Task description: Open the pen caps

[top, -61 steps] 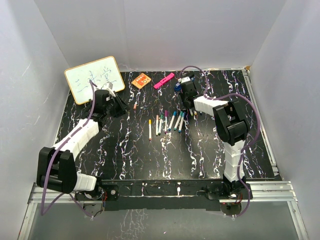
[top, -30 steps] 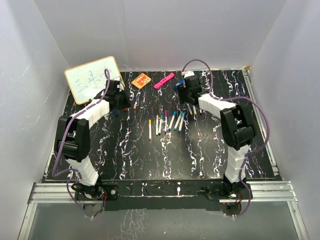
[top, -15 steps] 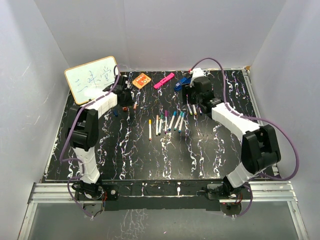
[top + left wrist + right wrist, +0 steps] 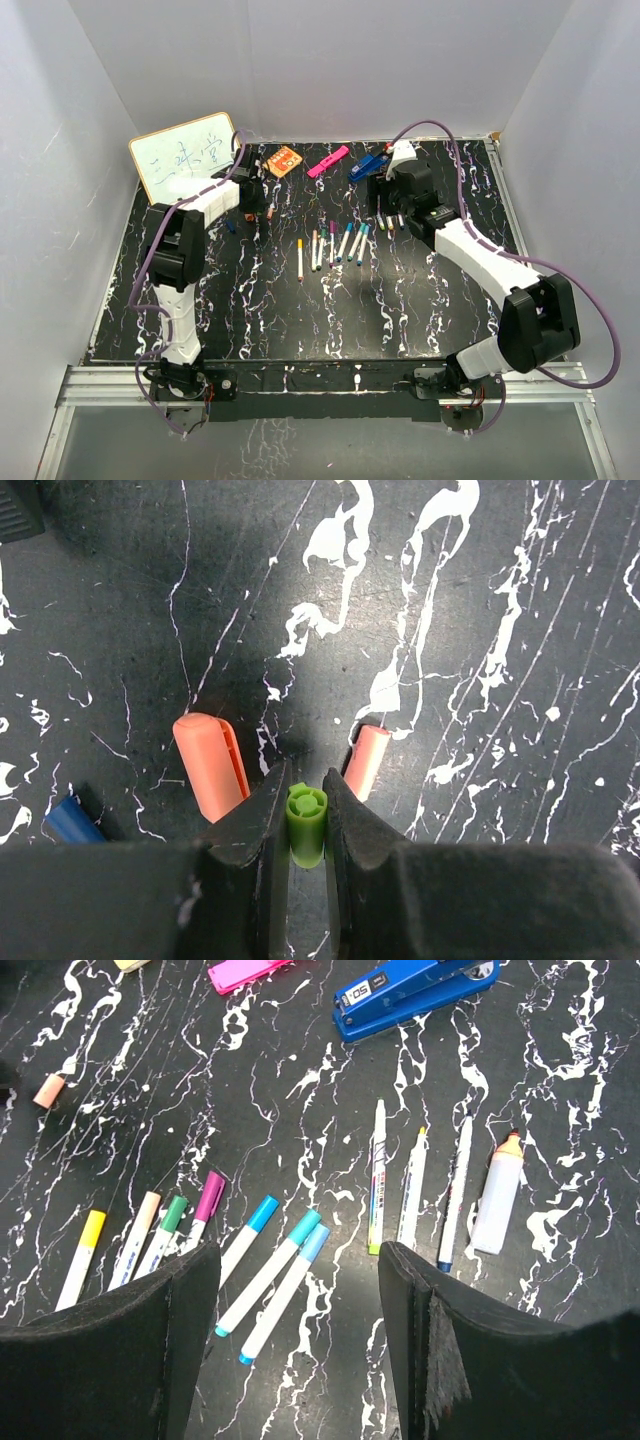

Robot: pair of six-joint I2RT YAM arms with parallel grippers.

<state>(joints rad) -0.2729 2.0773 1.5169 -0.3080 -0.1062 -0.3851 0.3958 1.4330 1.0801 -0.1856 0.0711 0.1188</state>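
The light blue capped pen still has its cap on. My right gripper should move down and back next, onto the white body (image 4: pixel 361 250) (image 4: pixel 272 1312) of the pen.
My left gripper (image 4: pixel 306 798) is shut on a green pen cap (image 4: pixel 306 825), held just above the black marbled table. Below it lie two orange pen caps (image 4: pixel 210 765) (image 4: pixel 366 762) and a blue one (image 4: pixel 72 822). In the top view this gripper (image 4: pixel 250 207) is at the far left, near the whiteboard. My right gripper (image 4: pixel 300 1290) stands open and empty above a row of capped pens (image 4: pixel 270 1275), with caps in yellow, green, magenta, blue and teal. Three uncapped pens (image 4: pixel 412 1200) lie to its right. From above, the right gripper (image 4: pixel 392 213) hangs over the far centre.
A whiteboard (image 4: pixel 187 157) leans at the back left. An orange card (image 4: pixel 283 161), a pink highlighter (image 4: pixel 328 160) and a blue stapler (image 4: pixel 415 992) lie along the far edge. A white marker with an orange tip (image 4: pixel 497 1200) rests right of the uncapped pens. White walls enclose the table.
The left gripper has moved down and toward the far side, its elbow swinging inward; the right gripper has risen, its elbow swinging outward. The left gripper stays shut on the green cap; the right jaws have opened much wider.
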